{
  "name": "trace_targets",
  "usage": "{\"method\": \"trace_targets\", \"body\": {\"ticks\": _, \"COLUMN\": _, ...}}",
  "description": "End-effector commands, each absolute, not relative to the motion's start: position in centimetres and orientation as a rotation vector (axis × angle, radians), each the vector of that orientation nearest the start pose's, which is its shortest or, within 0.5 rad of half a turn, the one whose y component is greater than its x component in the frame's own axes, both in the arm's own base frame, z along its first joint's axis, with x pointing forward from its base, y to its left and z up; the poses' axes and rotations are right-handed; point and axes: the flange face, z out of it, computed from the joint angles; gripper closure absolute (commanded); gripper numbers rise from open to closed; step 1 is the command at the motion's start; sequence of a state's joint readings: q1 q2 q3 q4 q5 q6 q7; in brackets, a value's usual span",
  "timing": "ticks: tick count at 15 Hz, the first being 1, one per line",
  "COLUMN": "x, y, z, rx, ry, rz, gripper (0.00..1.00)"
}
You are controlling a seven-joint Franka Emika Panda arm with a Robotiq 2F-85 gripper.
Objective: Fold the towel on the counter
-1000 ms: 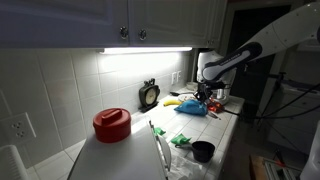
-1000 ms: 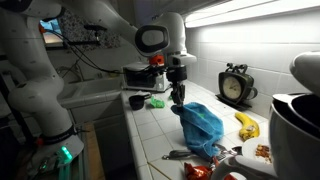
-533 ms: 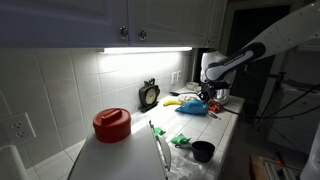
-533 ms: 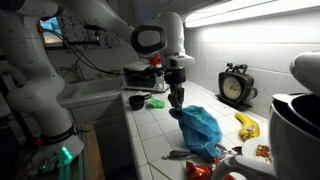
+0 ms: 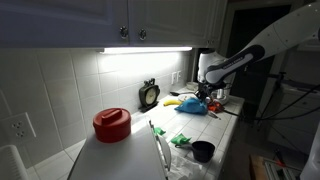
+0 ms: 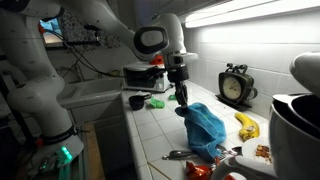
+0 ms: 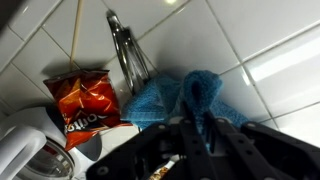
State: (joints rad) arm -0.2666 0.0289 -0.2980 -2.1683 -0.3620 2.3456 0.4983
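Observation:
My gripper lowers the raised corner toward the banana next and releases it over the bunched cloth, since the towel heap lies that way, below the gripper.
The blue towel lies bunched on the white tiled counter. It shows as a small blue heap in an exterior view and fills the middle of the wrist view. My gripper is shut on a raised corner of the towel and holds that corner up above the heap; the fingers pinch a fold of cloth in the wrist view.
A banana, a black clock, a red chip bag, metal tongs, a black cup and a green item sit around the towel. A red lidded pot and a dark cup stand further along.
My gripper has moved a little toward the clock with the towel corner, drawing the cloth over the heap.

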Motion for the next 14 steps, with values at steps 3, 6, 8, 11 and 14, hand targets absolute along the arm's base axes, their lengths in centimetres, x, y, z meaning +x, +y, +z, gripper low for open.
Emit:
{"method": "trace_targets", "body": {"ticks": 3, "x": 47.2, "y": -32.1, "z": 38.6, "rx": -3.249, "ry": 1.282, "rz": -0.346, "gripper": 0.96}}
{"method": "trace_targets", "body": {"ticks": 6, "x": 47.1, "y": -32.8, "z": 37.9, "rx": -3.26, "ry": 1.277, "rz": -0.375, "gripper": 0.96}}
{"method": "trace_targets", "body": {"ticks": 8, "x": 47.3, "y": -32.7, "z": 37.3, "rx": -3.247, "ry": 1.272, "rz": -0.356, "gripper": 0.77}}
{"method": "trace_targets", "body": {"ticks": 11, "x": 47.7, "y": -31.3, "z": 36.7, "rx": -3.234, "ry": 1.221, "rz": -0.316, "gripper": 0.5}}
{"method": "trace_targets", "body": {"ticks": 14, "x": 48.2, "y": -29.2, "z": 36.6, "rx": -3.244, "ry": 1.139, "rz": -0.295, "gripper": 0.3}}
